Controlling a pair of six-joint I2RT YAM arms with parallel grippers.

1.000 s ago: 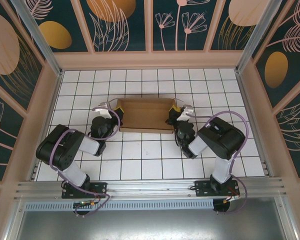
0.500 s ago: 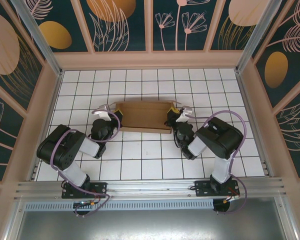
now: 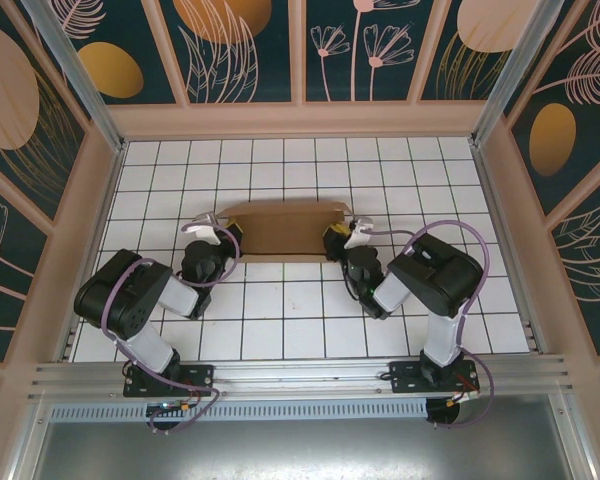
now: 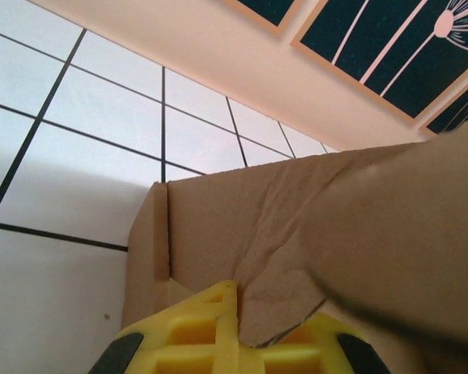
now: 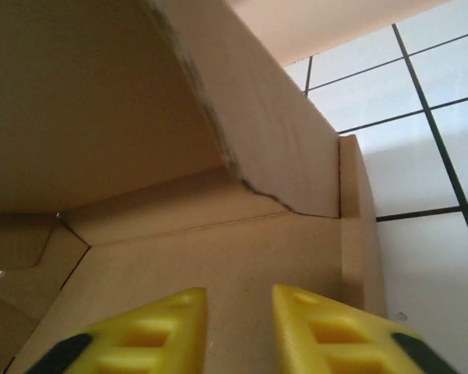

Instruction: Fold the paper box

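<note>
I need to lower my left gripper a little along the box's end (image 3: pixel 239 248) (image 4: pixel 149 253) next and release the flap's edge, because that end of the box is close beside the gripper's shut fingers.
The paper box (image 3: pixel 280 228) is a brown cardboard piece on the white tiles, midway between the two arms, with its panels partly raised. My left gripper (image 3: pixel 228 232) is at its left end. In the left wrist view the yellow fingers (image 4: pixel 195 327) are shut on an edge of a flap of the paper box (image 4: pixel 242 218). My right gripper (image 3: pixel 332 239) is at the box's right end. In the right wrist view it (image 5: pixel 240 296) stands open, a gap between its fingertips and nothing between them, just in front of a flat panel of the paper box (image 5: pixel 218 241); a raised flap hangs above.
White tiled floor (image 3: pixel 300 300) surrounds the box, with free tiles in front of and behind it. Pink walls (image 3: pixel 300 120) with dark patterned panels enclose three sides. An aluminium rail (image 3: pixel 300 375) carrying both arm bases runs along the near edge.
My right gripper has opened, let go of the box's right end and shifted a little left. The box looks narrower from above, its near edge drawn back. The left gripper stays shut.
</note>
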